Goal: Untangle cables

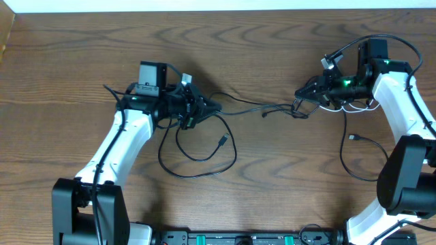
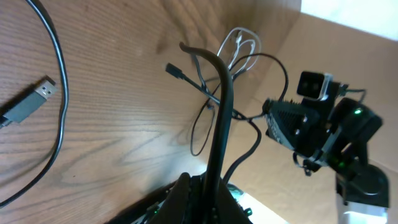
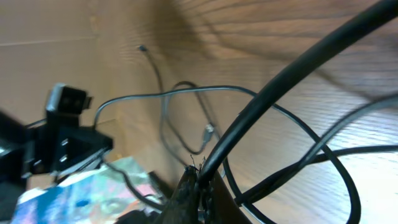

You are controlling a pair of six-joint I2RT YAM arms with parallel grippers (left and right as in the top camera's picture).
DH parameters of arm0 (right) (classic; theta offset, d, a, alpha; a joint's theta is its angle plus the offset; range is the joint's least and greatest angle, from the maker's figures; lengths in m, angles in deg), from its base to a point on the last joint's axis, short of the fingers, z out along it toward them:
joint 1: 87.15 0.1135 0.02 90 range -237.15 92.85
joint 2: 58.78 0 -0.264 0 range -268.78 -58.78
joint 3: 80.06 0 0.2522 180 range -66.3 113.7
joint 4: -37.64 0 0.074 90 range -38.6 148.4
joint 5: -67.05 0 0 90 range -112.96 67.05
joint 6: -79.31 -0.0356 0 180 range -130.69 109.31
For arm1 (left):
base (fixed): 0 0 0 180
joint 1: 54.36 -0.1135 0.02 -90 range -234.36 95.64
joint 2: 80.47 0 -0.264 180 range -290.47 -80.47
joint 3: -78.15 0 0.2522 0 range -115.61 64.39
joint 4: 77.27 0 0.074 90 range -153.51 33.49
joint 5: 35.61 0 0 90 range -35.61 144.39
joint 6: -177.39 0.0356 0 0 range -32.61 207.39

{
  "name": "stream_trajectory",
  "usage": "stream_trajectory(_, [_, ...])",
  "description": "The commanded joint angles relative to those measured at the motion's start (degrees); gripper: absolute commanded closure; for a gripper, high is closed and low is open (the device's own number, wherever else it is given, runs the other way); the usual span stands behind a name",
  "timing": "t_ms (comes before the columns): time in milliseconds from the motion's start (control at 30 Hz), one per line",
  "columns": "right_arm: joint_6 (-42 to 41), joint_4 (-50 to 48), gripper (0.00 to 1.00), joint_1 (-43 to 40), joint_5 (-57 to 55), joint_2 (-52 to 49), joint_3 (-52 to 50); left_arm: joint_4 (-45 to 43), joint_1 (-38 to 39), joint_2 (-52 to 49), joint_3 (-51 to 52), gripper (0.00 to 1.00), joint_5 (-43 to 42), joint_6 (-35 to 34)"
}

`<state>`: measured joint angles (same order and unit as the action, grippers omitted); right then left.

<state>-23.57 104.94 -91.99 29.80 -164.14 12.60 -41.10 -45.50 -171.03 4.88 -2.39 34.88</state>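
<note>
My grippers are holding the cables slack between them. My left gripper will next move slightly toward the small knot (image 1: 298, 109) near my right gripper and open to let go of its black cable.
Black cables (image 1: 252, 104) run slack across the table between my two grippers, with a small knot (image 1: 298, 109) near the right one. My left gripper (image 1: 211, 107) is shut on a black cable (image 2: 217, 137) that rises from its jaws (image 2: 208, 186). My right gripper (image 1: 300, 93) is also shut on a black cable (image 3: 280, 87), pinched at its fingertips (image 3: 200, 177). A white cable (image 1: 347, 107) lies in loops under the right arm and shows as white cable loops (image 2: 239, 46) in the left wrist view. A black loop (image 1: 197, 146) ending in a USB plug (image 1: 223, 141) lies below the left gripper.
Another black cable (image 1: 357, 153) with a plug (image 1: 352, 137) curls on the table by the right arm's base. The wooden table (image 1: 272, 177) stretches in front of both arms. A grey USB plug (image 2: 28, 106) lies at the left of the left wrist view.
</note>
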Motion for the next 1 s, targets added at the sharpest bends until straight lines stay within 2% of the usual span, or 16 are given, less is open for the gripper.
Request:
stream_trajectory(0, [0.9, -0.2, 0.99, 0.8, -5.8, 1.0, -0.1, 0.3, 1.6, -0.1, -0.3, 0.93, 3.0, 1.3])
stream_trajectory(133, [1.0, -0.7, 0.98, 2.0, -9.2, 1.0, -0.1, 0.3, 3.0, -0.1, -0.3, 0.93, 5.5, 1.3])
stream_trajectory(167, [1.0, -0.9, 0.93, 2.4, -9.7, 1.0, -0.1, 0.3, 3.1, -0.1, -0.3, 0.93, 5.4, 1.3])
stream_trajectory(233, [1.1, -1.0, 0.59, 3.2, -10.9, 1.0, -0.1, 0.3, 3.1, -0.1, -0.3, 0.93, 5.4, 1.3])
stream_trajectory(300, [2.3, -1.0, 0.19, 3.8, -11.7, 1.0, -0.1, 0.5, 3.1, -0.1, -0.3, 0.93, 5.4, 1.3])
stream_trajectory(333, [3.0, -0.7, 0.12, 3.9, -12.1, 1.0, -0.1, 0.5, 3.1, -0.1, -0.3, 0.93, 5.4, 1.3])
stream_trajectory(367, [3.5, -0.2, 0.10, 3.8, -12.6, 1.0, -0.1, 0.5, 3.1, -0.1, -0.3, 0.93, 5.4, 1.3])
stream_trajectory(533, [6.4, 2.7, 0.03, 3.4, -13.2, 1.0, 0.0, 0.7, 3.1, -0.1, -0.3, 0.93, 5.5, 1.3])
stream_trajectory(667, [6.6, 4.2, 0.02, 2.4, -13.2, 1.0, 0.1, 0.7, 3.1, -0.1, -0.3, 0.93, 6.1, 1.3])
stream_trajectory(767, [3.8, 4.7, 0.02, 0.5, -13.1, 1.0, 0.2, 0.7, 3.1, -0.1, -0.3, 0.93, 6.1, 1.3])
stream_trajectory(833, [3.5, 5.8, 0.07, -0.9, -13.2, 1.0, 0.2, 0.7, 3.1, -0.1, -0.3, 0.93, 6.1, 1.2])
stream_trajectory(967, [5.9, 11.7, 0.44, -2.1, -15.9, 1.0, 0.1, 0.7, 3.1, -0.1, -0.3, 0.93, 6.2, -0.7])
